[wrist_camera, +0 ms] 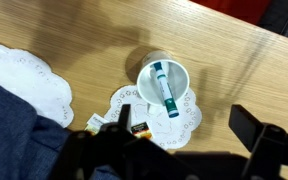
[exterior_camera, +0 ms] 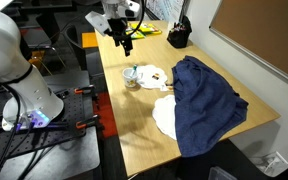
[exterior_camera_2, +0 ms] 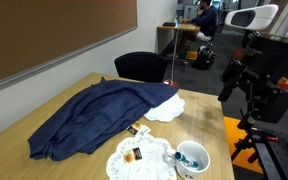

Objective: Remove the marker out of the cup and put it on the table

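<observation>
To get its open fingers around the marker's teal end nearest them, my gripper will lower toward the cup first.
The cup (wrist_camera: 149,75) is small, white and opaque and stands on the light wood table (wrist_camera: 84,40), at the edge of a white paper doily (wrist_camera: 184,120). The marker (wrist_camera: 164,88) lies slanted inside it, with a whitish body and teal ends. The cup shows in both exterior views (exterior_camera: 131,77) (exterior_camera_2: 193,160), the marker as a teal streak (exterior_camera_2: 189,157). My gripper (wrist_camera: 184,125) is open and empty, well above the cup, with its dark fingers at the lower edge of the wrist view. It hangs over the table's robot side, near the cup.
A large blue cloth (exterior_camera: 206,100) (exterior_camera_2: 89,122) covers much of the table and partly hides another white doily (exterior_camera: 166,117). A small dark packet (wrist_camera: 136,127) lies on the doily by the cup. A black container (exterior_camera: 179,38) stands at the far end.
</observation>
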